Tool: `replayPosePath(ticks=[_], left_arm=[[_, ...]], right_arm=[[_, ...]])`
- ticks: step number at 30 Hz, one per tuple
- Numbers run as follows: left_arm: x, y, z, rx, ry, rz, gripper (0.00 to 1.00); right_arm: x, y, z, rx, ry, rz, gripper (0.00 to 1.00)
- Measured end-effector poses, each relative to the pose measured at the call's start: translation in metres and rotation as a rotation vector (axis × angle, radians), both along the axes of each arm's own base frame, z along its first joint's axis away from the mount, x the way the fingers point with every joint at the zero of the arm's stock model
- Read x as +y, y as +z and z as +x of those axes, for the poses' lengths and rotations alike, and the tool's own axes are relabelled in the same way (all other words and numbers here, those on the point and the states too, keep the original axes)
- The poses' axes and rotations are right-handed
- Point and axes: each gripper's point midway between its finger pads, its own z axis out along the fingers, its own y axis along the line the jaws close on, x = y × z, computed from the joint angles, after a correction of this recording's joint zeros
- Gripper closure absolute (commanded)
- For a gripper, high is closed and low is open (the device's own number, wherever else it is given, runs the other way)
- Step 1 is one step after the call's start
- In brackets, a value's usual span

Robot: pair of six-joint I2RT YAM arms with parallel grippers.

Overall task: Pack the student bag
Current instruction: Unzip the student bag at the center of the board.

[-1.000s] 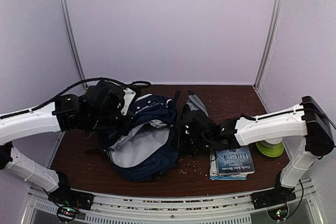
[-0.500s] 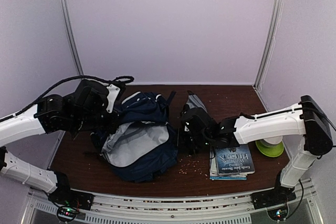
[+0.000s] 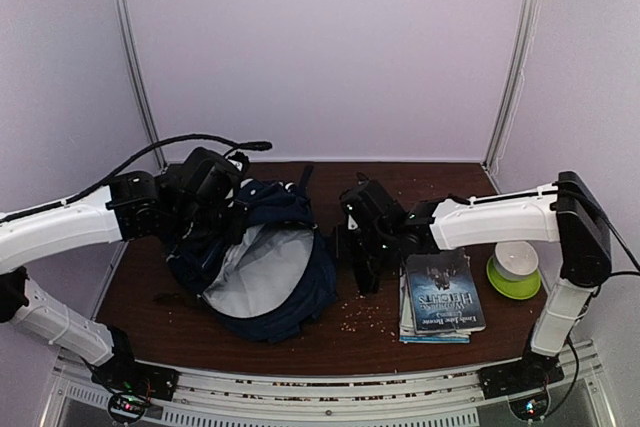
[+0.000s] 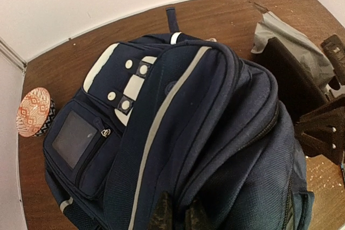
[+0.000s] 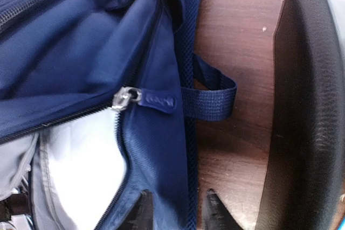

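My left gripper holds the fold of the bag, and its hold keeps the bag's compartment gaping. Next, it should move down a little toward the pale grey lining (image 3: 262,265) and let go of the fold over the bag's opening.
The student bag (image 3: 290,312) is a navy backpack lying left of centre, its main compartment gaping and the pale grey lining (image 3: 262,265) showing. My left gripper (image 3: 222,215) sits on the bag's top. In the left wrist view it (image 4: 179,215) is shut on a fold of the bag (image 4: 178,122) beside a white trim stripe. My right gripper (image 3: 352,252) is at the bag's right rim. In the right wrist view its jaws (image 5: 178,211) stand apart astride the rim of the bag (image 5: 81,41), with bare wood by the right finger. A zip pull (image 5: 126,98) hangs just ahead.
A stack of books (image 3: 443,297) lies right of the bag, with a white bowl on a green plate (image 3: 513,272) beyond it. A grey pouch (image 4: 288,39) lies right of the bag, and an orange patterned cup (image 4: 33,112) at far left. A black leathery object (image 5: 312,106) flanks my right gripper. Crumbs (image 3: 360,317) dot the table.
My left arm swung left, then back right, carrying the bag's top with it. The bag's mouth now gapes wider toward the front. My right gripper moved back along the bag's right rim.
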Motion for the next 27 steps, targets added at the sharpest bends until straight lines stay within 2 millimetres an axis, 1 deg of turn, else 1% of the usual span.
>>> replayPosePath(ticks=[2, 5, 8, 10, 11, 12, 13, 14, 16, 19, 20, 23, 27], left_arm=[[-0.002, -0.003, 0.007, 0.011, 0.026, -0.003, 1.00], [-0.002, 0.001, 0.017, 0.010, 0.061, -0.029, 1.00], [-0.001, 0.007, 0.025, 0.005, 0.090, -0.053, 1.00], [-0.002, 0.008, 0.031, 0.006, 0.106, -0.061, 1.00], [-0.003, 0.008, 0.033, 0.006, 0.110, -0.063, 1.00], [-0.004, 0.007, 0.035, 0.007, 0.115, -0.064, 1.00], [-0.006, 0.006, 0.038, 0.009, 0.118, -0.063, 1.00], [-0.008, 0.006, 0.039, 0.010, 0.120, -0.064, 1.00], [-0.012, 0.002, 0.043, 0.015, 0.122, -0.059, 1.00], [-0.016, -0.005, 0.046, 0.024, 0.124, -0.051, 1.00], [-0.016, -0.007, 0.046, 0.025, 0.124, -0.051, 1.00], [-0.016, -0.016, 0.044, 0.029, 0.124, -0.059, 1.00], [-0.012, -0.033, 0.039, 0.048, 0.121, -0.061, 1.00]], right_arm=[[-0.002, 0.008, 0.001, -0.014, 0.015, -0.011, 0.56], [-0.008, 0.027, -0.005, -0.031, 0.035, -0.007, 0.51], [-0.018, 0.062, -0.013, -0.070, 0.042, 0.032, 0.49], [-0.031, 0.089, -0.022, -0.122, 0.037, 0.073, 0.47], [-0.040, 0.098, -0.028, -0.145, 0.029, 0.087, 0.47], [-0.049, 0.102, -0.032, -0.163, 0.021, 0.093, 0.46], [-0.061, 0.101, -0.037, -0.182, 0.005, 0.094, 0.44], [-0.073, 0.096, -0.043, -0.191, -0.011, 0.085, 0.42], [-0.097, 0.074, -0.050, -0.189, -0.049, 0.040, 0.38], [-0.131, 0.035, -0.057, -0.169, -0.103, -0.065, 0.28], [-0.140, 0.027, -0.058, -0.164, -0.122, -0.094, 0.25], [-0.161, 0.022, -0.057, -0.172, -0.175, -0.139, 0.21], [-0.188, 0.032, -0.045, -0.189, -0.271, -0.127, 0.18]])
